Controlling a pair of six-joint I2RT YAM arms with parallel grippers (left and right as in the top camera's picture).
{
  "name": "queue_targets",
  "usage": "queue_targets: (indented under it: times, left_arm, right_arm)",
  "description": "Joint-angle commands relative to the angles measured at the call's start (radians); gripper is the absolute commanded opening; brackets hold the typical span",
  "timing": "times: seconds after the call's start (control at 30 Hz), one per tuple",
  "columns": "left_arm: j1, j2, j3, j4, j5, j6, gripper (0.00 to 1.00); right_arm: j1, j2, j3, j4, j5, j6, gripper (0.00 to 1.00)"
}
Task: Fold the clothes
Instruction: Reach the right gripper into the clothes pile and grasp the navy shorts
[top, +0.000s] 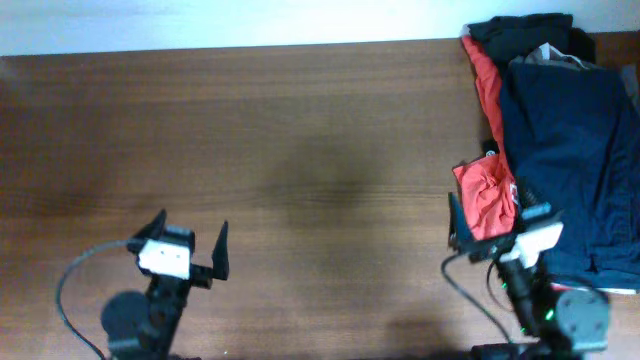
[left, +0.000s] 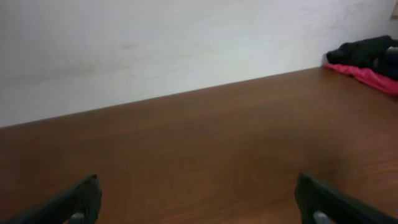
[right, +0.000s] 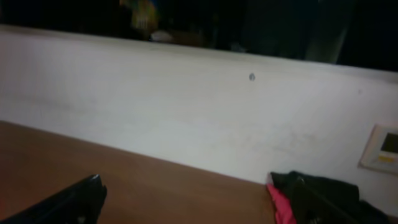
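Observation:
My right gripper goes outward next, to the right in the overhead view, then lowers to the navy shorts.
The dark navy-blue shorts (top: 570, 150) lie on top of a pile of clothes at the table's right edge. My left gripper (top: 190, 240) is open and empty at the front left, far from the pile; its fingers frame bare wood in the left wrist view (left: 199, 196). My right gripper (top: 487, 218) is open and empty at the front right, its fingers over the pile's left edge. In the right wrist view (right: 199, 196) its fingers frame the table's far edge, with the pile's far end at the right.
A red-orange garment (top: 487, 190) lies under the shorts, sticking out on the left side; it also shows in the left wrist view (left: 370, 76) and the right wrist view (right: 281, 204). Dark clothing (top: 520, 35) is bunched at the pile's far end. A white wall (left: 155, 43) runs behind the brown table (top: 300, 150).

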Motion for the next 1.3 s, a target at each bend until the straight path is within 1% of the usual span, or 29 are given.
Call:
queue_targets:
  times: [0.0,0.13,0.23,0.37,0.43,0.5,0.57,0.67,0.77,0.87,0.93,1.27]
  left_arm:
    - [-0.005,0.167,0.167,-0.05,0.037,0.002,0.99]
    - [-0.005,0.405,0.384,-0.179,0.071,0.002,0.99]
    - [-0.005,0.595,0.563,-0.319,0.074,0.002,0.99]
    - [-0.005,0.872,0.808,-0.514,0.111,0.002,0.99]
    - [-0.006,0.993,0.904,-0.586,0.162,0.002,0.99]
    - [-0.006,1.11,0.976,-0.617,0.226,0.002,0.99]
    - [-0.006,1.207,1.01,-0.613,0.257,0.002,0.99]
    - [-0.006,1.319,1.017,-0.586,0.258,0.002,0.99]
    - [-0.006,1.407,1.017,-0.587,0.261,0.002,0.99]
    - [-0.006,1.468,1.017,-0.587,0.26,0.002,0.99]
    - [-0.006,1.492,1.017,-0.584,0.26,0.002,0.99]
    - [-0.006,1.511,1.017,-0.566,0.259,0.003,0.99]
  right_arm:
    - [-0.006,0.193,0.169,-0.053,-0.007,0.01,0.99]
    - [-0.006,0.476,0.404,-0.217,-0.006,0.01,0.99]
    - [-0.005,0.678,0.588,-0.359,-0.008,0.01,0.99]
    - [-0.005,0.895,0.805,-0.529,-0.108,0.011,0.99]
    - [-0.005,0.975,0.866,-0.546,-0.157,0.014,0.99]
    - [-0.006,1.03,0.891,-0.539,-0.176,0.014,0.99]
    - [-0.011,1.074,0.893,-0.499,-0.145,0.014,0.99]
    - [-0.039,1.121,0.893,-0.472,-0.065,0.03,0.99]
    - [-0.108,1.162,0.893,-0.467,0.088,0.172,0.99]
    - [-0.213,1.198,0.893,-0.467,0.147,0.282,0.99]
    - [-0.292,1.226,0.893,-0.463,0.148,0.311,0.99]
    - [-0.587,1.438,0.893,-0.425,0.148,0.309,1.0]
